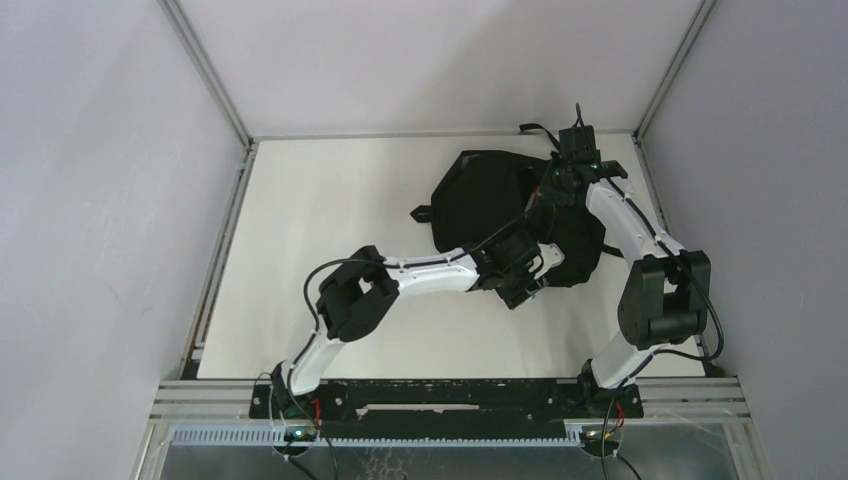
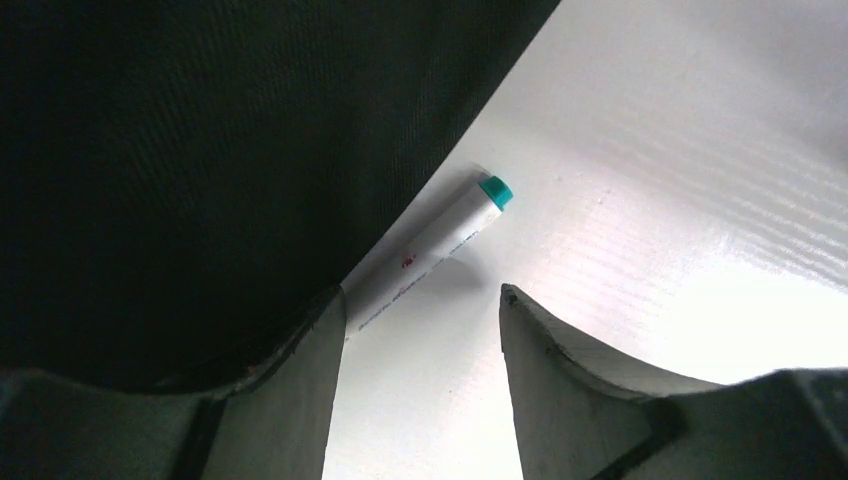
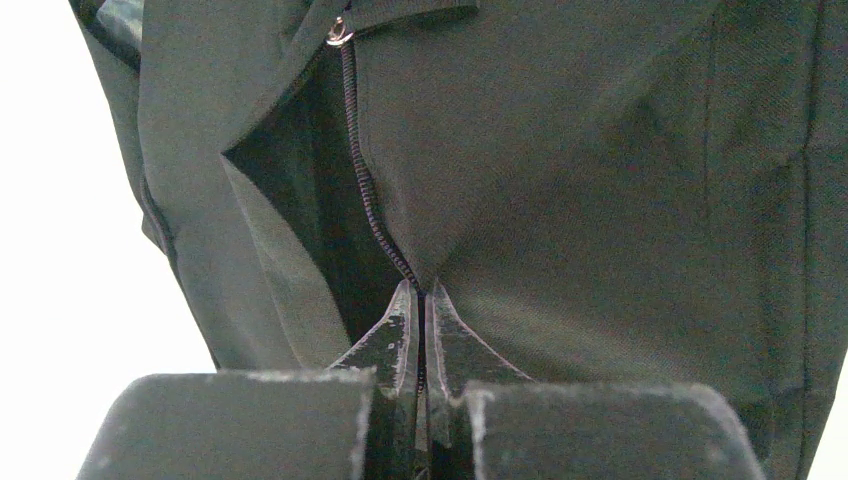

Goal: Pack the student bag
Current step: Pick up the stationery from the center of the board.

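My left gripper shifts to the left in the top view next, onto the near end of the white marker, since that end lies behind the bag-side finger.
The student bag [image 1: 490, 200] is a floppy black backpack lying at the back right of the white table. My right gripper [image 3: 421, 292] is shut on the bag's zipper edge [image 3: 365, 190], holding the fabric up beside a dark opening. My left gripper [image 2: 420, 300] is open low at the bag's near edge, with nothing between its fingers. Just beyond its fingertips lies a white marker with a teal cap [image 2: 440, 250], partly tucked under the bag's black fabric [image 2: 200, 150]. In the top view the left gripper [image 1: 528, 275] sits against the bag's front edge.
White walls and metal frame rails [image 1: 215, 80] enclose the table [image 1: 330, 220]. A strap loop [image 1: 422, 212] sticks out from the bag's left side. Another strap [image 1: 535, 130] lies behind the right wrist at the back.
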Motion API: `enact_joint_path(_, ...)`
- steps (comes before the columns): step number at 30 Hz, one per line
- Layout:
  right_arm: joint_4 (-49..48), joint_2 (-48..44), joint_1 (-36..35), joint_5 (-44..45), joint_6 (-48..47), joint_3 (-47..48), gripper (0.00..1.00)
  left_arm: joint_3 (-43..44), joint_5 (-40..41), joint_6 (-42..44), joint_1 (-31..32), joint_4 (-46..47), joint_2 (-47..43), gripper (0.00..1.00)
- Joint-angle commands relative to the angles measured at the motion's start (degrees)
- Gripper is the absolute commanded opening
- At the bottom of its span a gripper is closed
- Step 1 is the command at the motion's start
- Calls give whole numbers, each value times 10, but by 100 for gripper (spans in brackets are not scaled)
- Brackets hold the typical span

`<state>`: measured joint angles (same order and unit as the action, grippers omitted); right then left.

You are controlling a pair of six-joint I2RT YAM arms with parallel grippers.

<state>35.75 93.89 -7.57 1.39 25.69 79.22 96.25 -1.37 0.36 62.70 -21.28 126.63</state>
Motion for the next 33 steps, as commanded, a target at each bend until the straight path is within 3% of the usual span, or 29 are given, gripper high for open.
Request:
enact_joint_path(1, -30, -20, 6, 3, 2, 4, 0, -34, -19, 11, -3, -8, -15, 62)
enact_joint_path(11, -31, -23, 6, 2, 1, 4, 0, -131, -23, 2, -2, 4, -85, 58)
enact_joint_path(19, -32, -26, 6, 2, 4, 3, 0, -214, -23, 0, 5, 23, -122, 49)
enact_joint_path(23, -35, -23, 6, -8, 13, 4, 0, -169, -20, -26, 5, 13, -97, 37)
enact_joint_path(27, -35, -27, 4, -8, 14, -1, 0, -157, -20, -30, 5, 11, -86, 13)
enact_joint_path(33, -36, -41, 4, -8, 11, -13, 0, -197, 7, -26, 5, -4, -133, 0)
